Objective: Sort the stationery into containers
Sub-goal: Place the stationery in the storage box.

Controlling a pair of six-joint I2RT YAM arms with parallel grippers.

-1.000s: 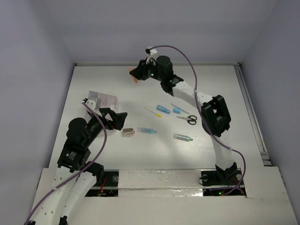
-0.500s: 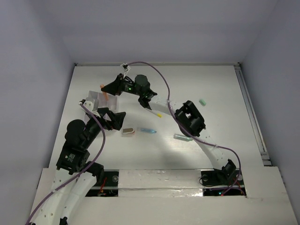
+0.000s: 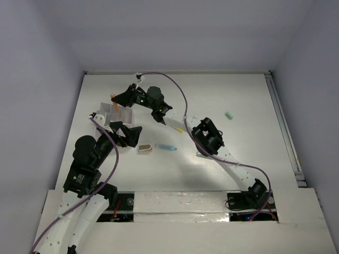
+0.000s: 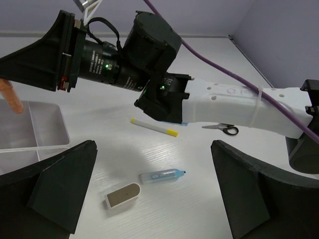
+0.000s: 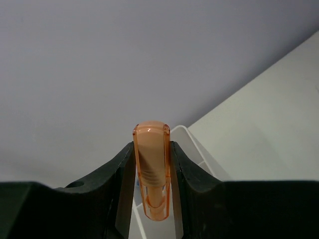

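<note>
The right gripper lowers the orange marker toward the far section of the white divided box (image 3: 125,114) (image 5: 155,230) next and releases it, since that section lies below the gripper.
My right gripper (image 3: 116,100) is shut on an orange marker (image 3: 113,97) and holds it above the far left part of the white divided box (image 3: 125,114). In the right wrist view the orange marker stands upright between the fingers (image 5: 123,185), with the box rim (image 5: 192,142) below. My left gripper (image 3: 130,135) is open and empty, just left of a tan-grey block (image 3: 145,148). In the left wrist view the block (image 4: 122,195) and a blue marker (image 4: 162,176) lie between the spread fingers (image 4: 55,191); the box (image 4: 47,132) and orange marker (image 4: 11,94) are at far left.
A white pen with a yellow tip (image 4: 153,126) and small black-handled scissors (image 4: 222,128) lie beyond the blue marker (image 3: 167,147). A teal piece (image 3: 229,115) lies alone at the right. The right arm (image 3: 209,138) stretches across the middle and hides other pieces in the top view.
The right arm swung left from the back centre, carrying the orange marker to above the white box. The teal piece came into view at right. The left arm barely moved.
</note>
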